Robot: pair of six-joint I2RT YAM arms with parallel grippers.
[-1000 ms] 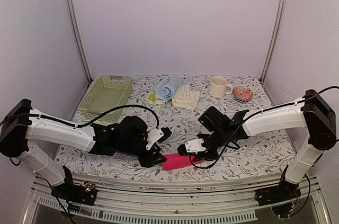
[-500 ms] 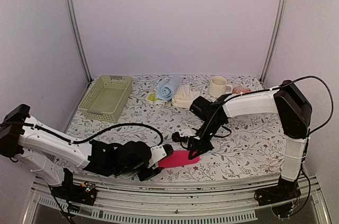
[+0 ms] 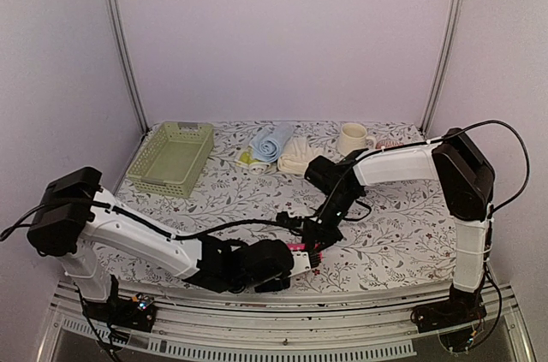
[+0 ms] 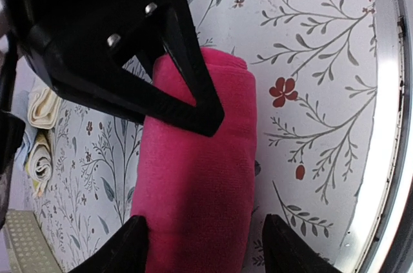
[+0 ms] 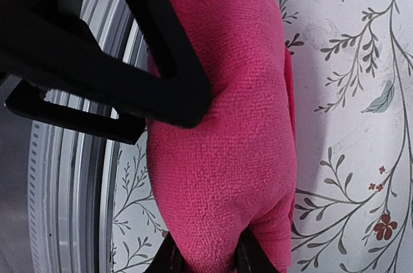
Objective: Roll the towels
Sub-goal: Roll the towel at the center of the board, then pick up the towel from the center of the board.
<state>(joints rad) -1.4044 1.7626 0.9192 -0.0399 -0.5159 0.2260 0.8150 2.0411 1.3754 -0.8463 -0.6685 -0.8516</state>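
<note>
Next, my left gripper moves down and along the hot pink roll (image 3: 298, 247) (image 4: 195, 213) toward my right gripper, since the open left fingers straddle the cloth with one standing clear.
The hot pink towel (image 4: 200, 176) lies as a roll near the table's front edge, mostly hidden under both grippers in the top view (image 3: 300, 247). My left gripper (image 4: 206, 247) stands open astride one end of it; one finger (image 4: 132, 244) touches the roll, and the other (image 4: 287, 244) stands clear of it. My right gripper (image 5: 210, 261) is shut on the roll's other end (image 5: 226, 157), cloth bulging between its fingers. The light blue (image 3: 272, 141), cream-white (image 3: 300, 157) and yellow-green (image 3: 248, 159) towels lie at the back.
A pale green mesh basket (image 3: 171, 157) stands at the back left and a cream mug (image 3: 353, 139) at the back right. The table's metal front rail (image 4: 387, 124) runs just beside the pink roll. The two grippers crowd each other over it.
My left arm has swung right along the front edge and its jaws have widened round the pink towel. My right gripper has closed in on the towel's end, which now sits rolled.
</note>
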